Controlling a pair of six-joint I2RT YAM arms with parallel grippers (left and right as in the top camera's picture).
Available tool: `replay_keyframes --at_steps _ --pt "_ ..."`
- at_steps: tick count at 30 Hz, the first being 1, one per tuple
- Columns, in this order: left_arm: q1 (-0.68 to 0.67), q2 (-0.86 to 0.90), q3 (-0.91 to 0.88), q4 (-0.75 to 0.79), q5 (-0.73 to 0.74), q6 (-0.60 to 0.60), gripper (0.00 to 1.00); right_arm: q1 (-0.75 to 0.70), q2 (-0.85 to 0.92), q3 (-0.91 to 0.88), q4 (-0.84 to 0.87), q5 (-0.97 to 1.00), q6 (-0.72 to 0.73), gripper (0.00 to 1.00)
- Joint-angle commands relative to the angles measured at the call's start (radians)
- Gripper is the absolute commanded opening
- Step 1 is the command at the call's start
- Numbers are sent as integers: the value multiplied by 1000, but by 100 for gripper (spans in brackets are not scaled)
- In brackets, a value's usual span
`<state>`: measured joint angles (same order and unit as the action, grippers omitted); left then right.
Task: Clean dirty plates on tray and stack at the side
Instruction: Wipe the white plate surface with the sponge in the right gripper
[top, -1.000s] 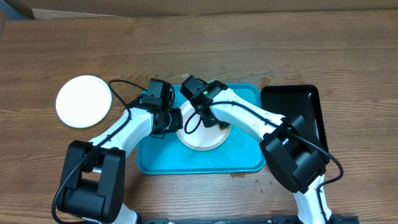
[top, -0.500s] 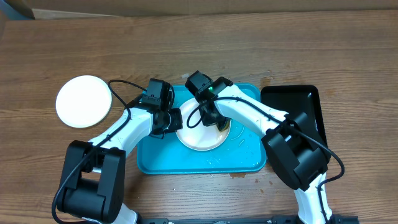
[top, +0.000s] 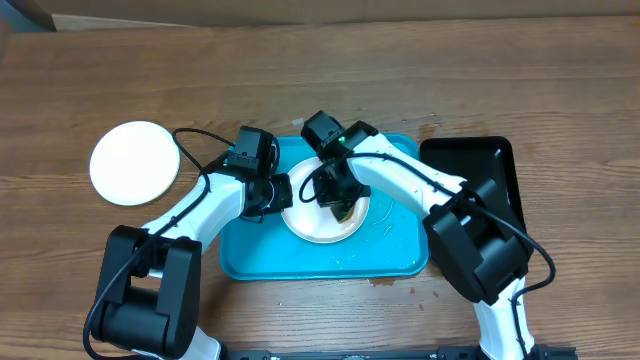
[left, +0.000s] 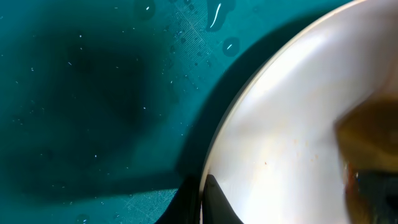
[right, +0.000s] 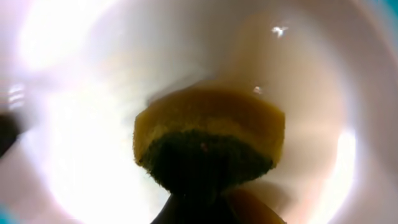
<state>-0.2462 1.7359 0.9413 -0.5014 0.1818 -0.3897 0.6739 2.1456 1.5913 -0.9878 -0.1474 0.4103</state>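
Note:
My right gripper lifts the sponge off the plate next, then lowers it onto the black tray (top: 470, 166), as the tray's visible bottom has space for it.
A white plate (top: 308, 228) lies on the turquoise tray (top: 250, 252). My left gripper (top: 284, 194) is shut on the plate's left rim; in the left wrist view its dark fingertips (left: 212, 198) pinch the rim of the plate (left: 286, 143) above the wet tray (left: 93, 93). My right gripper (top: 338, 200) is shut on a yellow sponge (right: 208, 140) with a dark green scouring side, pressed onto the plate's inside (right: 74, 124). A second white plate (top: 135, 162) rests on the table at the left, off the tray.
A glossy black tray (top: 480, 175) sits just right of the turquoise one. Water drops lie on the turquoise tray's floor. Cardboard (top: 300, 8) runs along the table's far edge.
My right gripper has slid the sponge from the plate's right edge toward its middle. The left gripper and the plate have stayed put.

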Motion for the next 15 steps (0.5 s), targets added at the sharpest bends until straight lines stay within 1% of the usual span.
replay_keyframes --at_steps 1,4,8,12,15 --pt "2 14 6 4 3 -6 5 -38 19 63 2 -241 -51 4" --pt "2 14 6 4 3 -6 5 -95 13 129 -26 -304 -56 4" --pt "2 14 6 4 3 -6 5 -180 -13 209 -103 -381 -130 4" --pt "2 14 6 4 3 -7 5 -267 -55 237 -208 -351 -185 4" --pt "2 14 6 5 3 -7 6 -342 -92 237 -291 -225 -184 4"
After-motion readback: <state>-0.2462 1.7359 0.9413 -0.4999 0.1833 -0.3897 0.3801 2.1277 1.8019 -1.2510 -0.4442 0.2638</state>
